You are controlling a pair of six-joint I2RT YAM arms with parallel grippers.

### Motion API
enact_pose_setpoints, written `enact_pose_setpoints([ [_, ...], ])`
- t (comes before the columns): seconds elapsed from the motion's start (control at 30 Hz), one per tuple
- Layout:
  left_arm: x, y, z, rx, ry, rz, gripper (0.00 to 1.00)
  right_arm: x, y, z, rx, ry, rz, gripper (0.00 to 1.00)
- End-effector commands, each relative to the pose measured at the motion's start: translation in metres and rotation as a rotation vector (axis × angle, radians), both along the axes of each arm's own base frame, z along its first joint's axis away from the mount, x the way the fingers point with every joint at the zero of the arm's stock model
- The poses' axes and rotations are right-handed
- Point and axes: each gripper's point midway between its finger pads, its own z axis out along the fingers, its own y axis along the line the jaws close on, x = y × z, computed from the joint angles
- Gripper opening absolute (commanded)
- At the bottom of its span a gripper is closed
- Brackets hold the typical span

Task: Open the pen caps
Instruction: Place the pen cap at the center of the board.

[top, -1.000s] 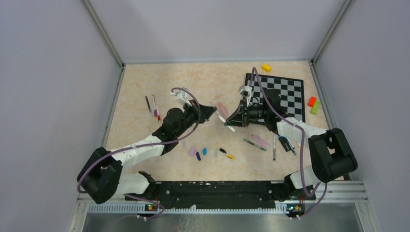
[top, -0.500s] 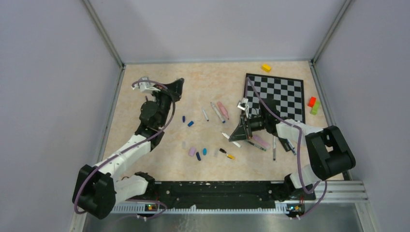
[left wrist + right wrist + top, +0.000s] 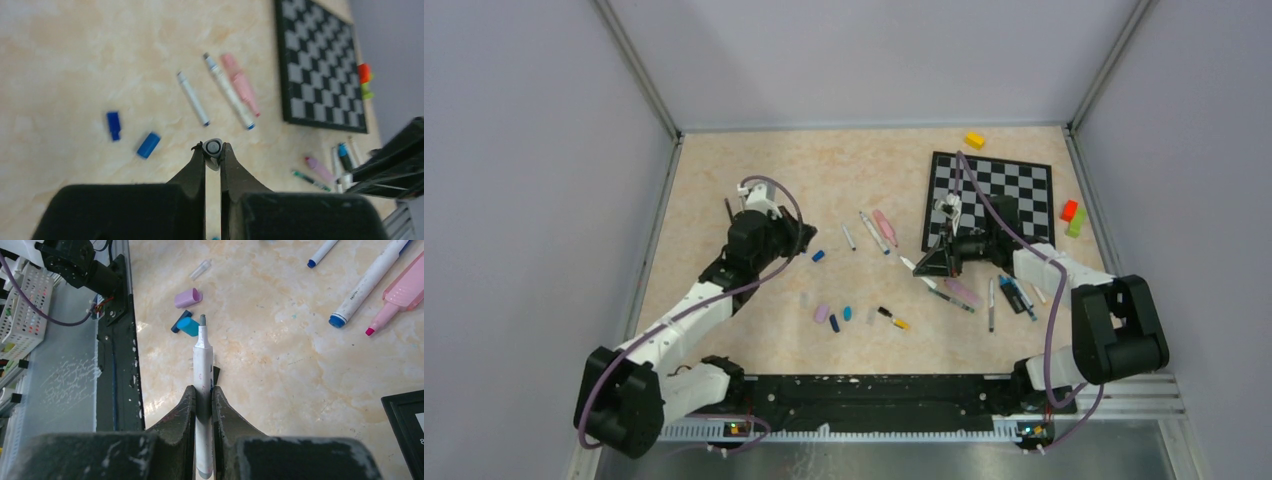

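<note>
The small grey pen cap (image 3: 214,146) will next go outward past the blue caps in my left gripper, then down toward bare table.
My left gripper (image 3: 801,240) is shut on a small grey pen cap (image 3: 214,146), held above the table left of centre; in the left wrist view (image 3: 213,149) the cap sits end-on between the tips. My right gripper (image 3: 923,267) is shut on a white pen (image 3: 202,371) whose bare grey tip (image 3: 202,320) points away; its own view (image 3: 203,391) shows the jaws clamped on the barrel. Loose caps lie on the table: lilac (image 3: 821,313), navy (image 3: 834,322), blue (image 3: 847,312), clear (image 3: 804,298), and another blue one (image 3: 818,256).
Two white pens (image 3: 848,236) (image 3: 874,232) and a pink highlighter (image 3: 885,228) lie mid-table. Several pens (image 3: 1014,295) lie right of my right gripper. A chessboard (image 3: 1014,185), a yellow block (image 3: 974,140) and red and green blocks (image 3: 1072,217) are at the back right.
The grippers were together at mid-table; now they are apart. The left swung left and came back partway with the grey cap. The right moved down and right with the white pen.
</note>
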Motion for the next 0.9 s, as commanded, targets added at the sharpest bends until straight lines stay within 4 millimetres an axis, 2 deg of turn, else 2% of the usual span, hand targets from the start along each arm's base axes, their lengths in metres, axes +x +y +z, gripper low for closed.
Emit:
enact_pose_setpoints([
  [0.0, -0.008, 0.028, -0.057, 0.193, 0.232, 0.080, 0.06, 0.010, 0.000, 0.012, -0.001, -0.093, 0.007, 0.00],
  [0.13, -0.007, 0.041, -0.082, 0.257, 0.296, 0.138, 0.10, 0.011, -0.001, 0.008, -0.011, -0.091, 0.004, 0.00],
  [0.27, -0.007, 0.048, -0.108, 0.320, 0.381, 0.159, 0.11, 0.012, -0.001, 0.007, -0.018, -0.090, 0.004, 0.00],
  [0.33, -0.004, 0.054, -0.115, 0.352, 0.399, 0.186, 0.10, 0.012, -0.001, 0.005, -0.022, -0.088, 0.003, 0.00],
  [0.47, 0.009, 0.066, -0.116, 0.381, 0.387, 0.234, 0.09, 0.012, -0.001, 0.005, -0.023, -0.089, 0.003, 0.00],
  [0.7, 0.049, 0.067, -0.105, 0.403, 0.355, 0.224, 0.09, 0.013, -0.001, 0.004, -0.027, -0.093, 0.006, 0.00],
  [0.8, 0.070, 0.070, -0.108, 0.410, 0.371, 0.223, 0.09, 0.021, -0.003, 0.002, -0.049, -0.100, -0.030, 0.00],
  [0.87, 0.083, 0.071, -0.110, 0.410, 0.388, 0.220, 0.09, 0.039, -0.003, 0.001, -0.082, -0.114, -0.089, 0.00],
])
